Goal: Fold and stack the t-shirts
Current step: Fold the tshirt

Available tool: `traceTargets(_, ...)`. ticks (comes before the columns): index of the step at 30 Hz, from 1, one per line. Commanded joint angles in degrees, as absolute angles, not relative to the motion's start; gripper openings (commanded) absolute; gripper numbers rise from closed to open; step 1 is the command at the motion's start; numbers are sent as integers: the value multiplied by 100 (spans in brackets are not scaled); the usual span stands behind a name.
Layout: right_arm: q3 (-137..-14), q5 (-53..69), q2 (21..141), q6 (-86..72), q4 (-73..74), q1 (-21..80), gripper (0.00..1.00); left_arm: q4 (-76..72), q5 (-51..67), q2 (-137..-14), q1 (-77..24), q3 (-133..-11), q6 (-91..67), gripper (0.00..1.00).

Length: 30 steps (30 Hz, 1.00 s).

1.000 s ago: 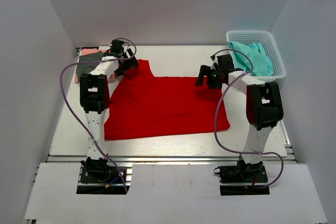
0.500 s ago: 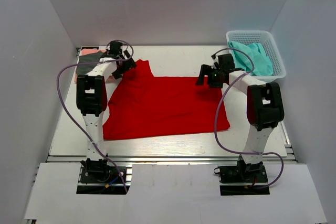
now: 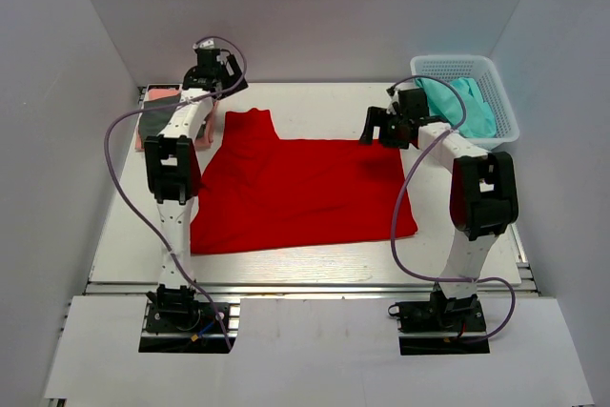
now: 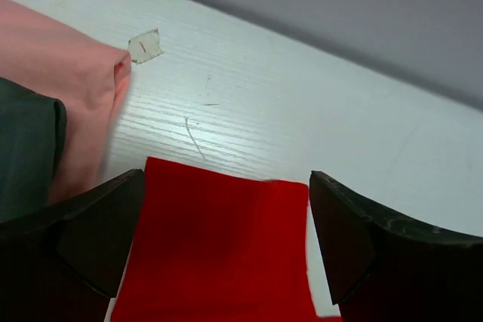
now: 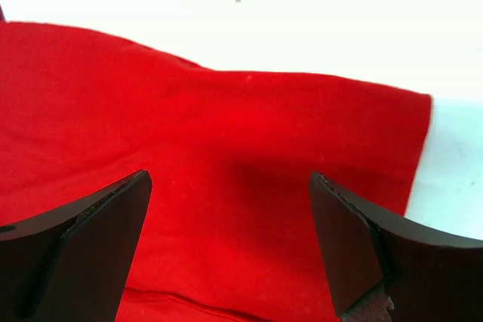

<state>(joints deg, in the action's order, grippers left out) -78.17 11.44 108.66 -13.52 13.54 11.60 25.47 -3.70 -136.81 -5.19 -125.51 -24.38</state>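
Note:
My left gripper will next go down and close on the far corner of the red shirt's sleeve by the pink shirt. Empty table sets that corner apart.
A bright red t-shirt (image 3: 295, 188) lies spread flat in the middle of the table. A dark grey shirt (image 3: 157, 121) lies on a salmon pink one (image 3: 143, 140) at the far left. My left gripper (image 3: 217, 92) is open and empty, above the red shirt's far left sleeve (image 4: 219, 246). The pink shirt (image 4: 68, 81) and the grey one (image 4: 26, 148) lie to its left. My right gripper (image 3: 376, 128) is open and empty over the red shirt's far right corner (image 5: 226, 133); its jaws (image 5: 229, 177) stand wide apart above the fabric.
A white lattice basket (image 3: 505, 107) holding teal cloth (image 3: 457, 107) stands at the far right. A small scrap of tape (image 4: 145, 45) is stuck on the white table (image 4: 302, 111) near the back wall. Grey walls close in the sides and back.
My left gripper has moved off the red sleeve, up and toward the back, and the sleeve now lies flat. My right gripper has shifted slightly toward the back.

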Motion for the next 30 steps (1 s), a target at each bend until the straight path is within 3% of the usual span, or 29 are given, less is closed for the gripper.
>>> traceTargets(1,-8103,870,10582,-1309,1450,1125,90,2646,-474,-14175,-492,-12717,-2180,100)
traceTargets(9,-8068,932,10608,-1354,1564,1142,90,2470,-1230,-14546,-492,-12718,-2303,83)
traceTargets(12,-8024,879,10626,-1380,1564,1116,90,2522,-1222,-14704,-492,-12665,-2364,71)
traceTargets(14,-8016,870,10626,-1415,1573,1125,90,2522,-1021,-14757,-492,-12612,-2417,53)
traceTargets(16,-8059,844,10635,-1397,1573,1125,90,2522,-766,-14757,-492,-12280,-2470,47)
traceTargets(19,-8112,773,10644,-1397,1582,1125,90,2224,-773,-14590,-492,-11900,-2356,47)
traceTargets(29,-8130,352,10661,-1336,1608,1116,90,3172,-1442,-14827,-668,-12226,-1943,47)
traceTargets(30,-8139,325,10687,-1345,1608,1116,90,3173,-1372,-14827,-668,-12226,-1942,42)
